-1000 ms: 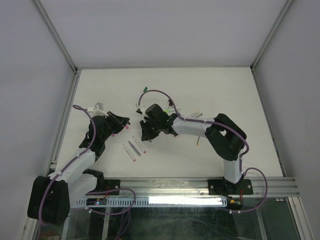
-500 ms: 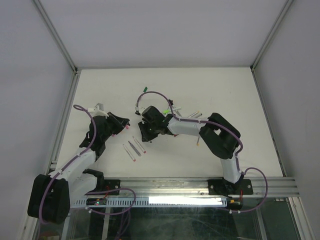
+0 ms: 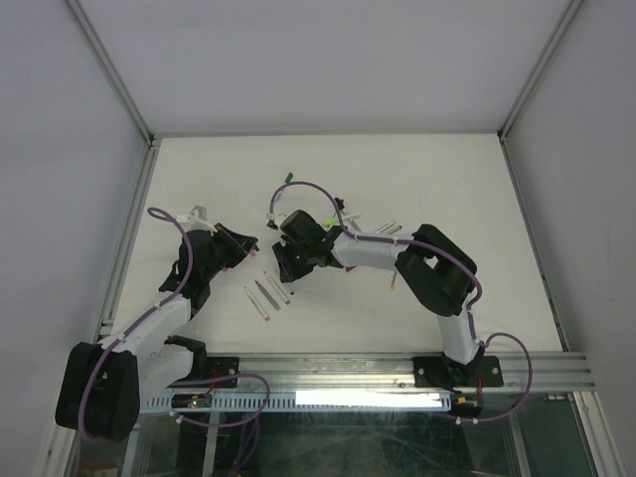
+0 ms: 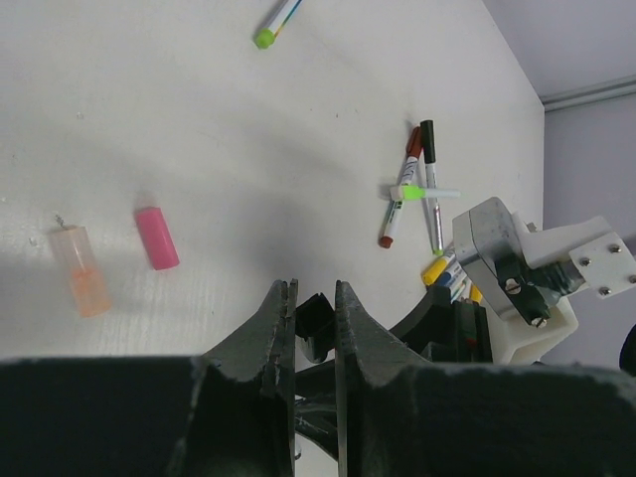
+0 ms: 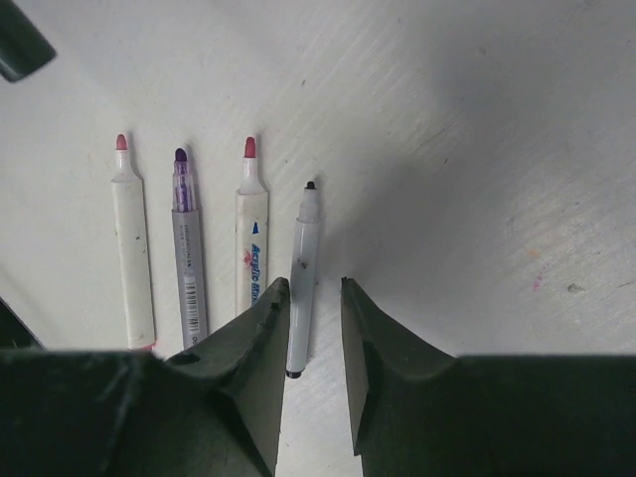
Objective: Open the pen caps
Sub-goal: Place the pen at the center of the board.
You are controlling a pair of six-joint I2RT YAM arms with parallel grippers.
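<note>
The pink and pale orange caps already lie together. Next I need to lower my left gripper to the bare tabletop beside the pink cap and let go of the black cap (image 4: 316, 316).
Several uncapped pens (image 5: 250, 238) lie side by side on the table, also seen from the top (image 3: 266, 295). The rightmost, a black-tipped pen (image 5: 302, 288), lies just under my right gripper (image 5: 311, 298), which is open with the barrel beside its left finger. My left gripper (image 4: 310, 293) is shut on a small black cap (image 4: 316, 316), held above the table just left of the right gripper (image 3: 288, 266). A pink cap (image 4: 157, 238) and a pale orange cap (image 4: 83, 270) lie on the table ahead of the left gripper (image 3: 242, 248).
A cluster of capped pens (image 4: 415, 189) with red, black and green ends lies behind the right arm, also seen from the top (image 3: 370, 231). A green-ended pen (image 4: 276, 22) lies alone farther back (image 3: 286, 180). The white-walled enclosure (image 3: 139, 149) bounds the table.
The right arm's elbow has shifted slightly left and its gripper has settled over the row of pens. The left gripper has barely moved.
</note>
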